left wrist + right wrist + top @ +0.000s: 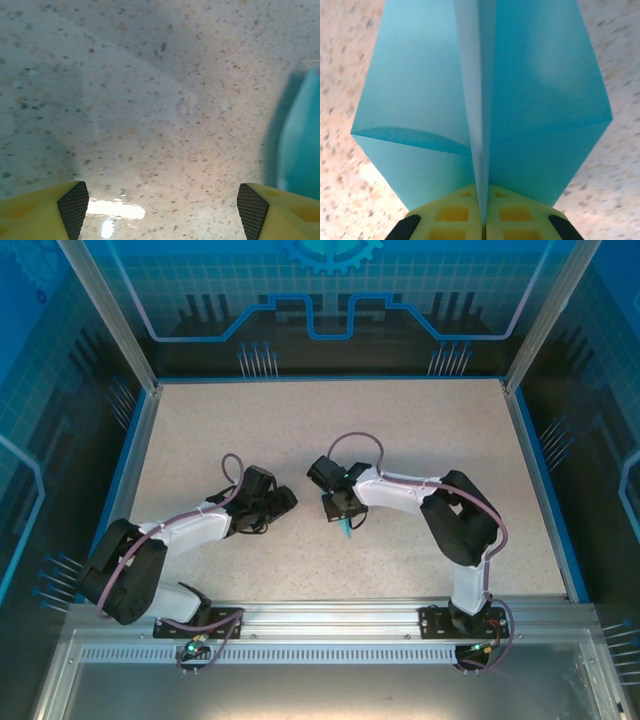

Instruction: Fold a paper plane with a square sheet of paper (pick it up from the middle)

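My right gripper should next carry the pinched paper outward over the bare tabletop, away from my left gripper, and release it there.
My right gripper [483, 210] is shut on the light blue paper [540, 90], pinching its centre crease between the yellow fingers [452, 215]. The folded paper spreads out to both sides in front of the jaws, like wings. From above, the paper [346, 529] shows as a small cyan sliver under the right gripper [343, 510] near the table's middle. My left gripper [283, 502] sits just left of it, low over the table. Its yellow fingers [50, 207] stand wide apart with bare table between them. A blurred cyan edge of the paper [302, 145] shows at the right of the left wrist view.
The speckled beige table [300, 430] is framed by blue side rails and a metal rail [330, 620] at the near edge. Both arm bases sit on that rail.
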`<state>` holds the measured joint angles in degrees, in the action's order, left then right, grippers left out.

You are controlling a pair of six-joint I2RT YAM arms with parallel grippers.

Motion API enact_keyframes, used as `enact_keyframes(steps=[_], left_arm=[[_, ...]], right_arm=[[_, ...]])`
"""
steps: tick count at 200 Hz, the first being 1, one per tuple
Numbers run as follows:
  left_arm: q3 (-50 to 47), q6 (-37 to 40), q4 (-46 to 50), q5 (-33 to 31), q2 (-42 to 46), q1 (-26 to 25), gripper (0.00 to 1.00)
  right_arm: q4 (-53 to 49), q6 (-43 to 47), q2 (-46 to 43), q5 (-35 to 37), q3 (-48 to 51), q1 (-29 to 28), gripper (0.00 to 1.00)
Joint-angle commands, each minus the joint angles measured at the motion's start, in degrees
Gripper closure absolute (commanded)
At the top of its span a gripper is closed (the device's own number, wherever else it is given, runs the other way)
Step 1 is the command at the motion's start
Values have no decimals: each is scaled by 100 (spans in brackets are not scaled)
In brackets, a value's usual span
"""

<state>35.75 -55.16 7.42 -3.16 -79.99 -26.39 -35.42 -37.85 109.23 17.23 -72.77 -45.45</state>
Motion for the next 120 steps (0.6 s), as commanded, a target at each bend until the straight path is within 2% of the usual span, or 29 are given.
enact_keyframes(steps=[1, 27, 51, 120], left_arm=[[190, 306, 681, -471, 288, 49, 13], [305, 519, 1159, -906, 568, 58, 6], [328, 606, 1405, -1116, 824, 73, 3], [345, 589, 1556, -1168, 950, 103, 2]], right_arm=[[79, 357, -213, 157, -195, 547, 95], [216, 748, 36, -21, -388, 1053, 95], [164, 995, 365, 21, -636, 1284, 95], [1, 1029, 864, 52, -998, 1374, 89]])
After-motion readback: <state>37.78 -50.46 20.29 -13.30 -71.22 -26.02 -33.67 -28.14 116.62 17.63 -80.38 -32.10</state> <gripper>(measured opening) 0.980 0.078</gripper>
